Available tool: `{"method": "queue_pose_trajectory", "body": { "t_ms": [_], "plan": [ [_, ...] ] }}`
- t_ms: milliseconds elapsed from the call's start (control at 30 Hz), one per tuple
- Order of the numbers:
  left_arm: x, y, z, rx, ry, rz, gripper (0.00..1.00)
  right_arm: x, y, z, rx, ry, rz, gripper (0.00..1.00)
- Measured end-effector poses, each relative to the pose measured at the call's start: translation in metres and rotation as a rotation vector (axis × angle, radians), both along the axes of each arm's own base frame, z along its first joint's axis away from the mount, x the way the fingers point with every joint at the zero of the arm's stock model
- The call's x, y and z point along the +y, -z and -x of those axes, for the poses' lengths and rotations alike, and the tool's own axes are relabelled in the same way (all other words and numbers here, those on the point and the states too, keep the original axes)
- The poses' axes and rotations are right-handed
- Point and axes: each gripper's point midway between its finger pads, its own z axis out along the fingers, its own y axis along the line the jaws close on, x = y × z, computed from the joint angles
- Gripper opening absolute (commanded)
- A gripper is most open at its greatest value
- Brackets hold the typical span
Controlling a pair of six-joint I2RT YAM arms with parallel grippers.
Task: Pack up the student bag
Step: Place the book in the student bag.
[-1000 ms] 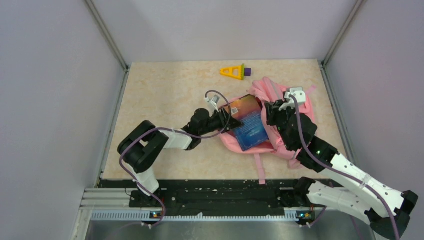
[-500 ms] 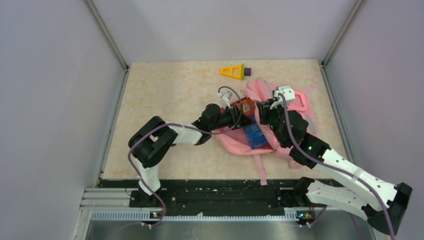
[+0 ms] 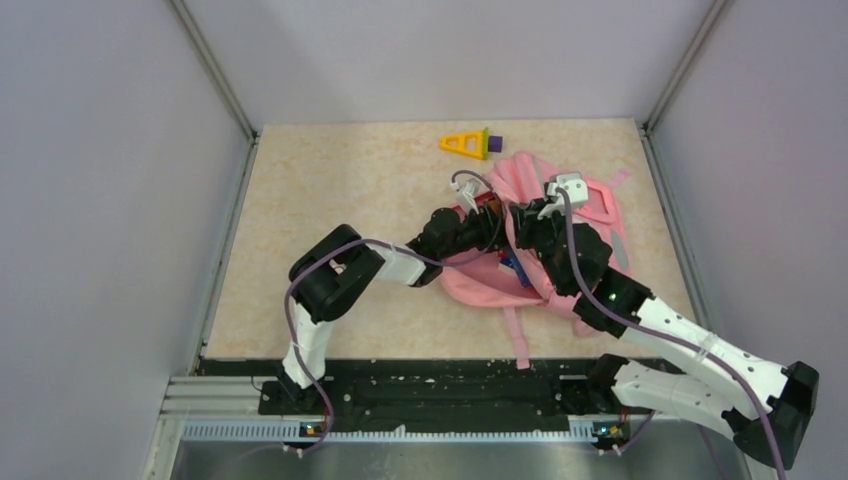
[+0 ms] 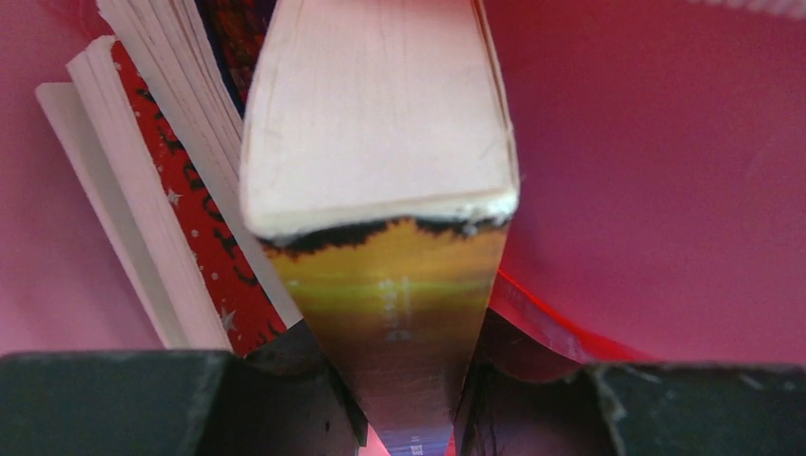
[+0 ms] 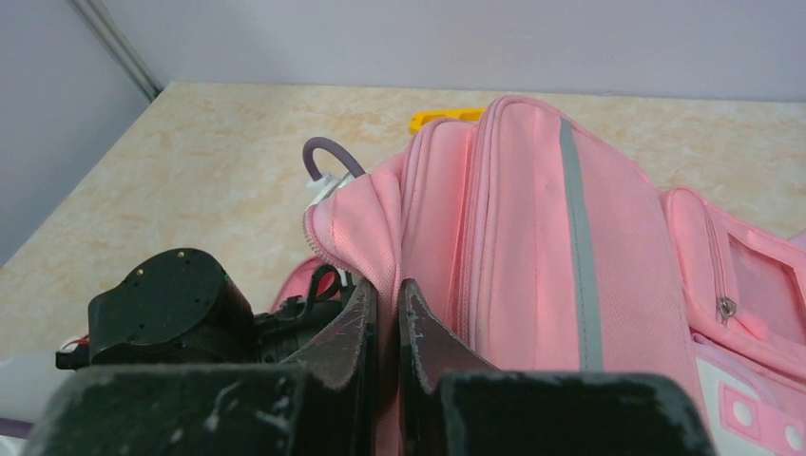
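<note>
The edge of the bag's opening (image 3: 482,272) should next go slightly down and to the left in the top view. My right gripper should lower it a little and let go of it there, once my left gripper has left the book in the bag.
The pink student bag (image 3: 580,205) lies at the right of the table, its mouth facing left. My left gripper (image 3: 492,225) is shut on a book with an orange and blue cover (image 4: 380,171) and sits inside the bag's mouth. In the left wrist view another book with a red starred cover (image 4: 176,199) stands to the left, with pink lining (image 4: 656,171) all round. My right gripper (image 5: 388,313) is shut on the bag's upper edge (image 5: 356,223) and holds it up. Only a blue corner of the book (image 3: 512,266) shows from above.
A yellow triangular toy with a purple end (image 3: 467,143) lies at the back of the table, behind the bag. A pink strap (image 3: 518,340) trails toward the near edge. Grey walls enclose the table on three sides.
My left gripper has pushed the book rightward into the bag; most of the cover has gone under the flap. My right gripper moved slightly left, holding the bag's edge.
</note>
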Motion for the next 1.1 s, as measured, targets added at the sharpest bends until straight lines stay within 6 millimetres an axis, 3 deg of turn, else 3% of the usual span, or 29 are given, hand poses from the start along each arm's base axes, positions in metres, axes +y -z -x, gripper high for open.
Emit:
{"method": "queue_pose_trajectory", "body": {
  "t_ms": [200,300,533,800,900,1100],
  "plan": [
    [-0.003,0.005,-0.004,-0.063,-0.020,-0.049,0.67,-0.001,0.000,-0.001,-0.008,0.010,-0.008,0.00],
    [0.007,-0.005,-0.005,-0.123,-0.053,-0.083,0.79,-0.001,0.002,-0.002,-0.008,0.014,-0.008,0.00],
    [0.056,-0.017,0.007,-0.219,-0.138,-0.257,0.85,-0.006,-0.001,-0.001,-0.016,0.031,-0.013,0.00],
    [0.125,-0.050,0.010,-0.286,-0.300,-0.451,0.93,-0.012,-0.002,0.001,-0.027,0.043,-0.003,0.00],
    [0.157,-0.046,-0.001,-0.271,-0.384,-0.544,0.94,-0.012,-0.001,0.001,-0.029,0.039,0.006,0.00],
    [0.217,-0.011,-0.038,-0.158,-0.476,-0.657,0.95,-0.009,0.001,0.002,-0.025,0.018,0.019,0.00]
  ]
}}
